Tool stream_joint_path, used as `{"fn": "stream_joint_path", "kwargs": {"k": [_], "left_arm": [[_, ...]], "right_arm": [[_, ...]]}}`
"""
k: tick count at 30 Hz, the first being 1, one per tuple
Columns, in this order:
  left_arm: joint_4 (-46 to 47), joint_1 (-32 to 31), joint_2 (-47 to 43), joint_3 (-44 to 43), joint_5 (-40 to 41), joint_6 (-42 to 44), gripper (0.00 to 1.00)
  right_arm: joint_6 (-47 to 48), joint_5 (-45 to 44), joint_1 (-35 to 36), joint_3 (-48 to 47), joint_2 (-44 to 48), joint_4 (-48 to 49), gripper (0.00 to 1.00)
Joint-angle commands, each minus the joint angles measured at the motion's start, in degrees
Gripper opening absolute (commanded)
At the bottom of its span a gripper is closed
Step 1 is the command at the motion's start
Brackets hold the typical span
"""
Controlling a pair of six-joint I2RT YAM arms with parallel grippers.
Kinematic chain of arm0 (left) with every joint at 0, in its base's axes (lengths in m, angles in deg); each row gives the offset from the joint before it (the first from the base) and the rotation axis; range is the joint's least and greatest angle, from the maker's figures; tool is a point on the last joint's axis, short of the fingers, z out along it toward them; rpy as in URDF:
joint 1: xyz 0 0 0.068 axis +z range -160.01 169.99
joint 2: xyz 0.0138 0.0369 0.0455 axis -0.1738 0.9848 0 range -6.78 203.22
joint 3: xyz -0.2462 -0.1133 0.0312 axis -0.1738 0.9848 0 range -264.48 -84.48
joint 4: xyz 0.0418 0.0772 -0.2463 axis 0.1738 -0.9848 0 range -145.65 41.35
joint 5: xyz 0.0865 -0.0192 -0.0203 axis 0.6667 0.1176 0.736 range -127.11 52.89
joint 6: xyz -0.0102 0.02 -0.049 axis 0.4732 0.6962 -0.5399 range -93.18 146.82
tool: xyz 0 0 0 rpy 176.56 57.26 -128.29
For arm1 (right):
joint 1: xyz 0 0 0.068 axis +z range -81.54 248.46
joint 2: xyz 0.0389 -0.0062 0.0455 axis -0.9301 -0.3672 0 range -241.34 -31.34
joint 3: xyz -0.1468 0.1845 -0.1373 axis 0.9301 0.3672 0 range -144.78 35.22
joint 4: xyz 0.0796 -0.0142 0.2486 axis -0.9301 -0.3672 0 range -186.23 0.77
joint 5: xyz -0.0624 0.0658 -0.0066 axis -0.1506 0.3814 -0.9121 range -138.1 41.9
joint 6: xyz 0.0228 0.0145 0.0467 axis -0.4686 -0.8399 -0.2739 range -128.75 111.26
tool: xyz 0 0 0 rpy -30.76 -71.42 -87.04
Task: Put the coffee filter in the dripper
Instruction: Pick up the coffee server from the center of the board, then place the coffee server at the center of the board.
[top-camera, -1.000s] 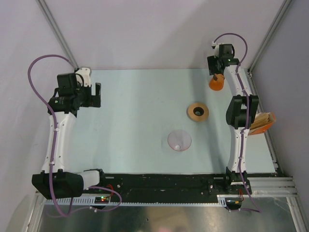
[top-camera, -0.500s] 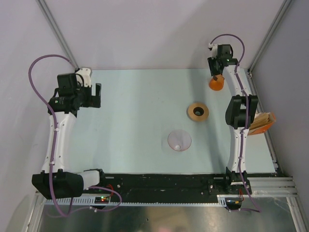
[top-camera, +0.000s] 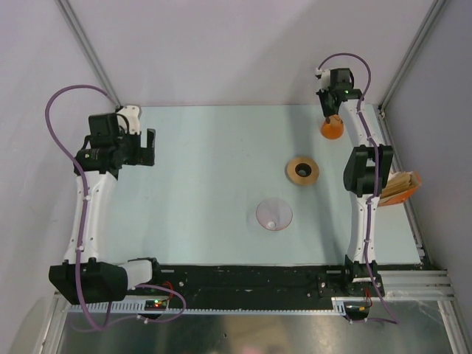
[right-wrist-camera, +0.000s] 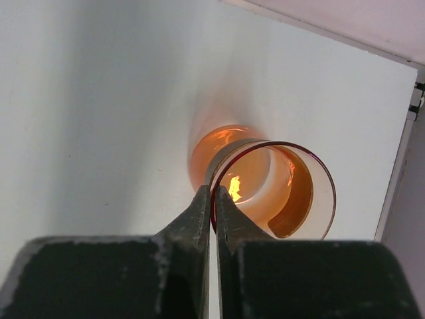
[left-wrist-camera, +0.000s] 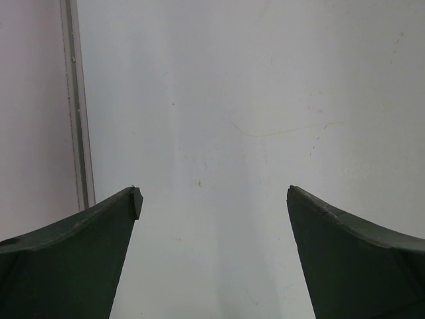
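Observation:
The right gripper moves back and to the left in the top view next and releases the coffee server there, as the tabletop beside the dripper's clear cone is bare.
My right gripper (right-wrist-camera: 213, 193) is shut on the thin rim of a see-through orange cup-shaped piece (right-wrist-camera: 292, 193), the coffee server, at the table's far right corner (top-camera: 332, 130). One finger is inside the rim and one outside. The dripper's clear cone (top-camera: 273, 214) lies apart at the table's middle, and its brown ring collar (top-camera: 302, 170) lies between the two. My left gripper (top-camera: 145, 146) hangs open over bare table at the far left, with nothing between its fingers (left-wrist-camera: 126, 206). The coffee filter is not in view on its own.
An orange pack of tan paper coffee filters sits at the right edge, partly behind my right arm. A metal rail (left-wrist-camera: 74, 100) runs along the table's left edge, close to the left gripper. Walls close in the back and sides.
My right gripper's jaws have closed on the orange piece's rim. The right wrist has shifted slightly to the left. The left arm has not moved.

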Motion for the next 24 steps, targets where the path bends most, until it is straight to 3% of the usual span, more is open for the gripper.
{"fn": "stream_joint_path", "kwargs": {"k": [1,12,24], "left_arm": [[1.6,-0.1,-2.0,0.3,-1.2,0.9,0.98],[1.6,-0.2,-2.9,0.5,-2.4,0.1,0.98],[1.6,-0.2,-5.7,2.6,-2.8,-0.5,0.99]], "right_arm": [[1.7,-1.3,0.8,-0.6,1.0,0.1,0.01],[5.0,6.6,4.3,8.6,12.2,4.7,0.0],[9.9,11.6,16.6,25.7,25.7,12.8,0.0]]}}
